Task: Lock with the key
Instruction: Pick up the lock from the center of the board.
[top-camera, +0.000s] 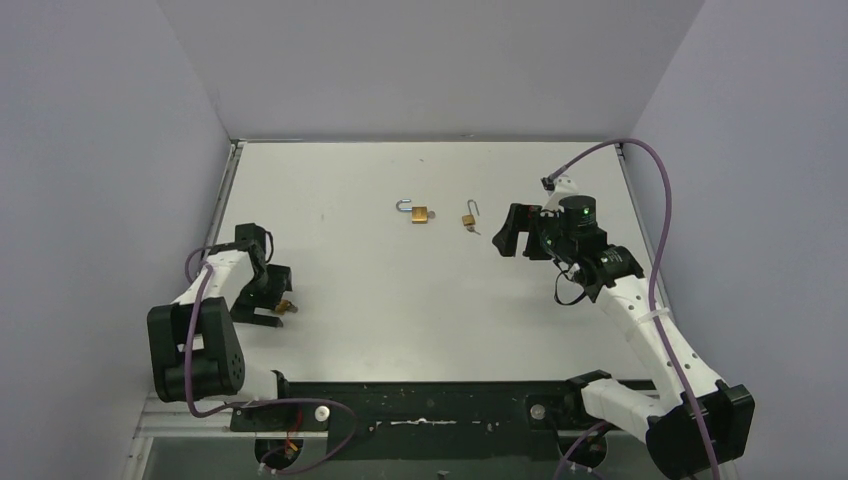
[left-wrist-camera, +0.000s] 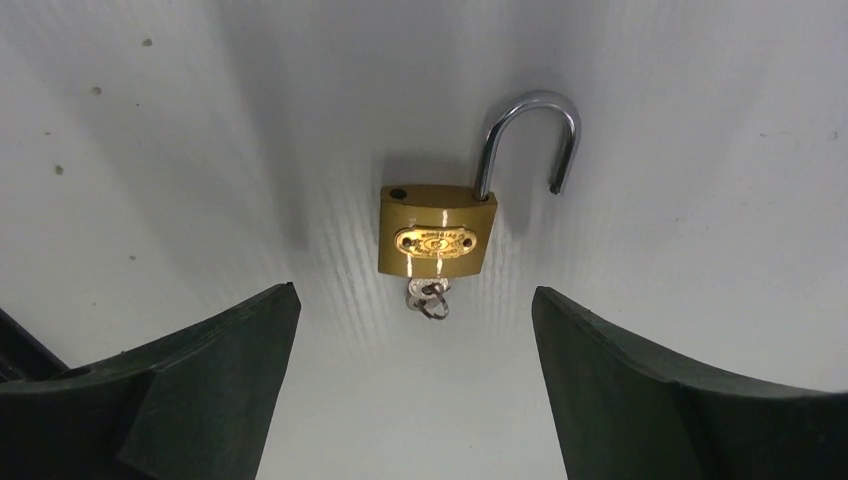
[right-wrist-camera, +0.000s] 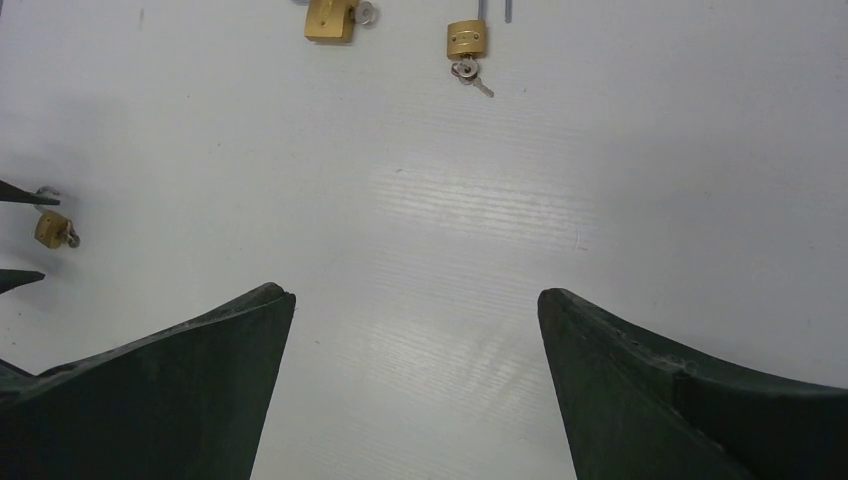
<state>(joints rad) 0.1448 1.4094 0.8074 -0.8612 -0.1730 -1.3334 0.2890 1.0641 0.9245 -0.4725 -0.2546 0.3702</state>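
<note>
The shackle sticks out of the padlock's brass body. I need to move my right gripper to the left in the top view next, toward the open shackle (right-wrist-camera: 47, 191), and close where it comes out of the body.
A brass padlock (left-wrist-camera: 437, 236) lies flat on the white table, its steel shackle (left-wrist-camera: 530, 140) swung open. A key (left-wrist-camera: 428, 298) with a small ring sticks out of its bottom. My left gripper (left-wrist-camera: 413, 292) is open just short of the key, one finger on each side, touching nothing. In the top view this padlock (top-camera: 285, 306) sits at the left gripper (top-camera: 275, 298) on the table's left side. My right gripper (top-camera: 503, 232) hangs open over the right half of the table, empty, with only bare table between its fingers (right-wrist-camera: 200, 380).
Two more brass padlocks lie mid-table, toward the back: one (top-camera: 420, 212) with its shackle up, another (top-camera: 469, 218) with a key hanging out, close to the right gripper. Grey walls enclose the table on the left, back and right.
</note>
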